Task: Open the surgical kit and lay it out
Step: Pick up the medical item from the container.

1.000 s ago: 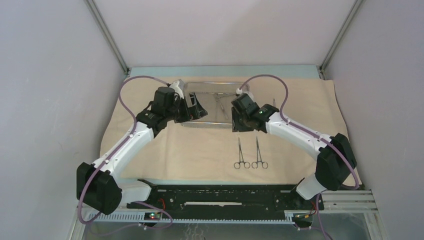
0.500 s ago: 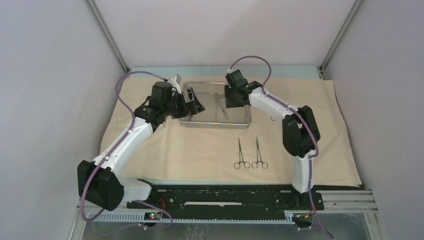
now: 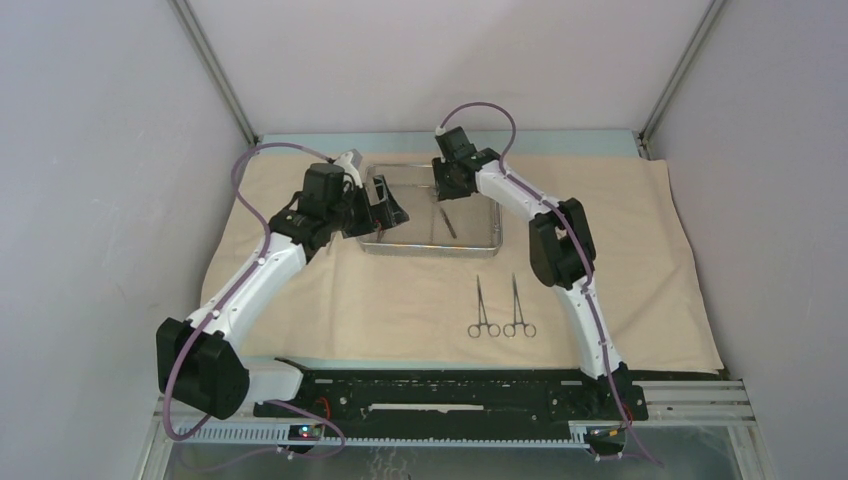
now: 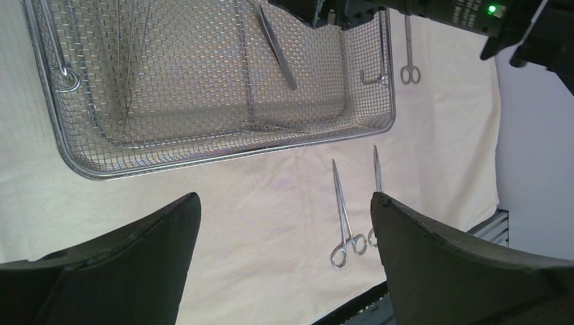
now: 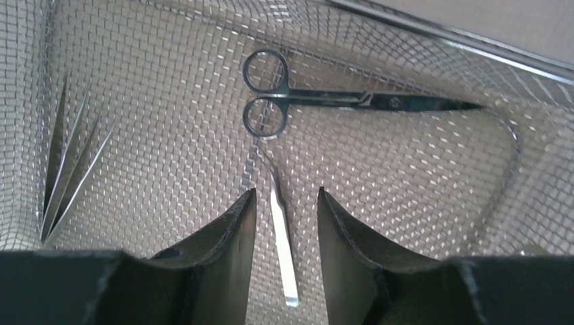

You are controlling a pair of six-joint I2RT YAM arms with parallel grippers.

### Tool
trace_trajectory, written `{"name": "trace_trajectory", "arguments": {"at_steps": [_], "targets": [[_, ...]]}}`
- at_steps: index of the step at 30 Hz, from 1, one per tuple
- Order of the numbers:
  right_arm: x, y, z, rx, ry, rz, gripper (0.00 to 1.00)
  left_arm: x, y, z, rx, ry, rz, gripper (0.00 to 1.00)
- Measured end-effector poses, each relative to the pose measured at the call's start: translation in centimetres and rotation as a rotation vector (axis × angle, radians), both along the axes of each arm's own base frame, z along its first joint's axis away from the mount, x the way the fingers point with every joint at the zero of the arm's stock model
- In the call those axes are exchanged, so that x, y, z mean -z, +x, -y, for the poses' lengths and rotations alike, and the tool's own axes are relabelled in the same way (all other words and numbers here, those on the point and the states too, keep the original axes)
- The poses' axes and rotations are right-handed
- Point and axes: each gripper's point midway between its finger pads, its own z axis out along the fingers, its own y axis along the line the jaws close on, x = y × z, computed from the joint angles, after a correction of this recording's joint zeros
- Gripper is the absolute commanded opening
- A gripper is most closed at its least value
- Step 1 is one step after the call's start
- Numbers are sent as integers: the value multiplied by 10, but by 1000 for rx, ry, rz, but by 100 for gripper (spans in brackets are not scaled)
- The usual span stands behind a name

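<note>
My right gripper moves down onto the flat tweezers' thin end by the scissors' rings next, as they lie lengthwise between but below my open fingers.
The steel mesh tray stands on the beige wrapping cloth at the back middle. My right gripper hangs inside the tray, pointing down. In the right wrist view it is open, its fingers on either side of a flat pair of tweezers without touching them. Ring-handled scissors lie just beyond, and pointed tweezers rest at the tray's left. My left gripper hovers wide open by the tray's left end, holding nothing. Two forceps lie side by side on the cloth.
In the left wrist view another ring-handled instrument lies on the cloth beyond the tray's right end. Grey walls close in on both sides and the back. The black base rail runs along the near edge.
My right arm has swung from the tray's front right corner back and left, over the tray's far middle, and its jaws have narrowed slightly. The left arm has barely shifted.
</note>
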Motion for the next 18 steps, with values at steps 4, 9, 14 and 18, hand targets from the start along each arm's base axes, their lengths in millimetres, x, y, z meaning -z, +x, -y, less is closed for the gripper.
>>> {"name": "trace_trajectory", "arguments": {"at_steps": [4,9,14,18], "targets": [[10,10,-8,-16,-2,-6,46,0,0,-1,-3,0,0,100],[22,11,-11,-33,-16,-25,45,0,1,-1,-4,0,0,100],[28,7,-11,-46,-31,-38,40,0,1,-1,-4,0,-1,100],[31,9,-13,-56,-37,-39,35,0,1,-1,-4,0,-1,100]]}}
